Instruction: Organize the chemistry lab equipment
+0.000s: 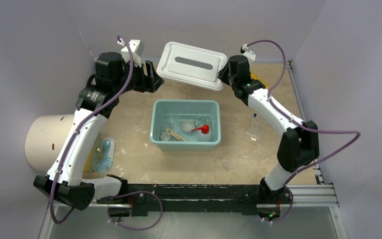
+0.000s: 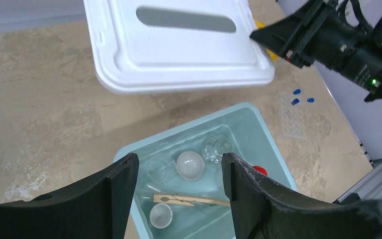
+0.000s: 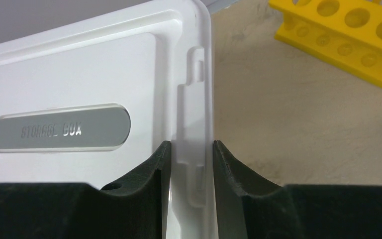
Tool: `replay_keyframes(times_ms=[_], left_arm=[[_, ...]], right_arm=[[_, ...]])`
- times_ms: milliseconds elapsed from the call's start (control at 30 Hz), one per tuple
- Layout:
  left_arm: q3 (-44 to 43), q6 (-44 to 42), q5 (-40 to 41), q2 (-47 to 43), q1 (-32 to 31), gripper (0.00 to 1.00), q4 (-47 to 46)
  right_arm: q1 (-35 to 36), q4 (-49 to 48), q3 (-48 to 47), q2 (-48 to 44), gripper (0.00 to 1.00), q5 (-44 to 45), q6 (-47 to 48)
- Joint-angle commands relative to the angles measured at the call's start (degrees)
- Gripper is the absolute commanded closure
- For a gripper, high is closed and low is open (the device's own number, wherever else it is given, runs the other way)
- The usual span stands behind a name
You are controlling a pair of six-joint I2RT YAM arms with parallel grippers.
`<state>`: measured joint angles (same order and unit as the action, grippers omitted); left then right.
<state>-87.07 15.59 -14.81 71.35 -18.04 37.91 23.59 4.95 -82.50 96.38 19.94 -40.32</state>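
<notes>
The right gripper will move back and down, put the white lid (image 1: 193, 64) over the tub's open top (image 1: 185, 122) and let go of it, because the teal tub is uncovered.
My right gripper (image 3: 191, 149) is shut on the edge of the white lid (image 1: 193, 64), holding it in the air behind the open teal tub (image 1: 186, 102). The tub holds a squeeze bottle with a red nozzle (image 1: 205, 129), small white bowls (image 2: 189, 165), a wooden clip (image 2: 189, 200) and clear glass pieces (image 2: 216, 147). Open and empty, my left gripper (image 1: 151, 77) hovers by the lid's left end; in its wrist view the fingers (image 2: 122, 189) frame the tub's contents. Tiny blue pieces (image 2: 296, 97) and a clear well plate (image 2: 293, 117) lie on the table right of the tub.
The big cream cylinder (image 1: 45, 139) stands at the left edge. A clear packet with blue contents (image 1: 104, 154) lies beside my left arm. A yellow tube rack (image 3: 348, 40) sits at the back right, behind the right gripper. Walls close in on both sides.
</notes>
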Motion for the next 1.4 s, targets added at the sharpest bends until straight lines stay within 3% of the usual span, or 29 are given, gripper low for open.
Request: replay_keyframes(times_ms=[0, 367, 833, 1367], left_arm=[[-4.8, 1.2, 1.6, 0.1, -0.2, 0.37, -0.7], [-4.9, 1.5, 4.1, -0.9, -0.2, 0.37, 1.4], [5.5, 3.3, 4.8, -7.9, -0.2, 0.37, 4.1], [8.8, 2.7, 5.3, -9.7, -0.2, 0.37, 5.2]], right_arm=[[1.1, -4.2, 4.3, -7.7, 1.00, -3.1, 2.0], [10.0, -3.9, 18.4, -20.7, 1.00, -2.2, 2.9], [12.6, -0.8, 31.4, -34.6, 1.00, -3.0, 0.2], [18.2, 2.5, 36.4, -36.8, 1.00, 1.4, -7.7]])
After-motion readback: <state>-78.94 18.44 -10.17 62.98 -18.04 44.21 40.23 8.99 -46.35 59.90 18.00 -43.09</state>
